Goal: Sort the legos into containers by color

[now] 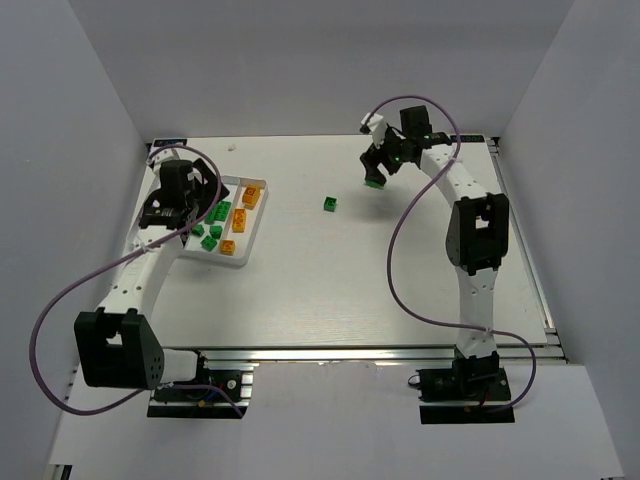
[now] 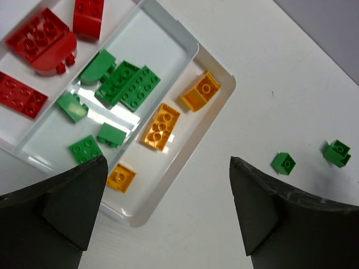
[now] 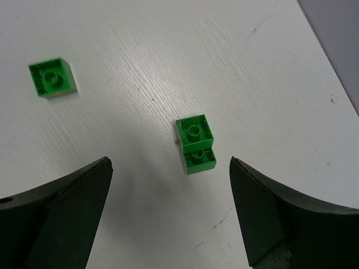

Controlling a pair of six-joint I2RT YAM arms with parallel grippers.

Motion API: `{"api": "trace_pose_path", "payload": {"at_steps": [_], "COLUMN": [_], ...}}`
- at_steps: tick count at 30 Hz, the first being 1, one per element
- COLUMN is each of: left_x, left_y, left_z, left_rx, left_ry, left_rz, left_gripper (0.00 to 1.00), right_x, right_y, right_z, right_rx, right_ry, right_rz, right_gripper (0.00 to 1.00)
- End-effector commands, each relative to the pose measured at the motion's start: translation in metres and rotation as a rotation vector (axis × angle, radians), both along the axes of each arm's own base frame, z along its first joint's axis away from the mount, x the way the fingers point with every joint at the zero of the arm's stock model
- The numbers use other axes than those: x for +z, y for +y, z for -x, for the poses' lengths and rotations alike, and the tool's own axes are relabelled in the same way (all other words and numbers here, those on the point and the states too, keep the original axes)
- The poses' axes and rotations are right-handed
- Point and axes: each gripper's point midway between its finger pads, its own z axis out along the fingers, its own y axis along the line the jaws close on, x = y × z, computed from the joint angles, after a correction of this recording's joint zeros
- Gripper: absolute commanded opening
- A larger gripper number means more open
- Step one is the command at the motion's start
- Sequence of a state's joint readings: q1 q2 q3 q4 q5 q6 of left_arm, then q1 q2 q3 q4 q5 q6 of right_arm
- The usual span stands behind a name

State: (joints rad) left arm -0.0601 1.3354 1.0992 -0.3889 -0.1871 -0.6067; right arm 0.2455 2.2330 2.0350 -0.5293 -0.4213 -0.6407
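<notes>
The robot's right gripper should next go down and close around the smaller step (image 1: 378,184) (image 3: 199,161) of the stepped green lego, because that end of the green lego faces the gap between the gripper's open fingers.
The white tray (image 1: 262,215) sits at the table's left, its containers side by side. In the left wrist view the tray (image 2: 190,154) holds red legos (image 2: 39,39), green legos (image 2: 126,84) and orange legos (image 2: 162,126), each colour in its own container. My left gripper (image 2: 168,162) hangs open and empty over the tray's far part. Two green legos lie loose on the table: a small square one (image 1: 329,204) (image 3: 53,78) and a stepped one (image 1: 373,182) (image 3: 195,143). My right gripper (image 3: 169,162) is open and empty just above the stepped one.
White walls close in the table on the left, back and right. A metal rail (image 1: 530,260) runs along the right edge. Purple cables (image 1: 400,250) loop beside both arms.
</notes>
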Motion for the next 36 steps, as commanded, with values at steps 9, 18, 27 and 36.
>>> {"api": "trace_pose_path", "payload": {"at_steps": [9,18,27,36], "left_x": [-0.013,-0.023,-0.025,-0.013], "left_y": [-0.015,-0.018,-0.020,-0.051], "left_z": [0.039,0.049,0.048,0.034], "left_rx": [-0.029,-0.035,-0.039,-0.165], "left_ry": [0.001,0.023,0.031,-0.034], "left_rz": [0.113,0.127,0.140,0.258], "left_gripper": [0.98,0.98,0.98,0.98], "right_x": [-0.039,-0.077,-0.094,-0.106], "right_y": [-0.023,-0.020,-0.018,-0.018], "right_z": [-0.020,-0.023,-0.030,-0.028], "right_rx": [0.186,0.186,0.161,0.173], "right_ry": [-0.091,-0.028,-0.014,0.015], "right_rz": [0.120,0.107,0.084,0.062], "right_gripper": [0.89,0.86,0.80,0.69]}}
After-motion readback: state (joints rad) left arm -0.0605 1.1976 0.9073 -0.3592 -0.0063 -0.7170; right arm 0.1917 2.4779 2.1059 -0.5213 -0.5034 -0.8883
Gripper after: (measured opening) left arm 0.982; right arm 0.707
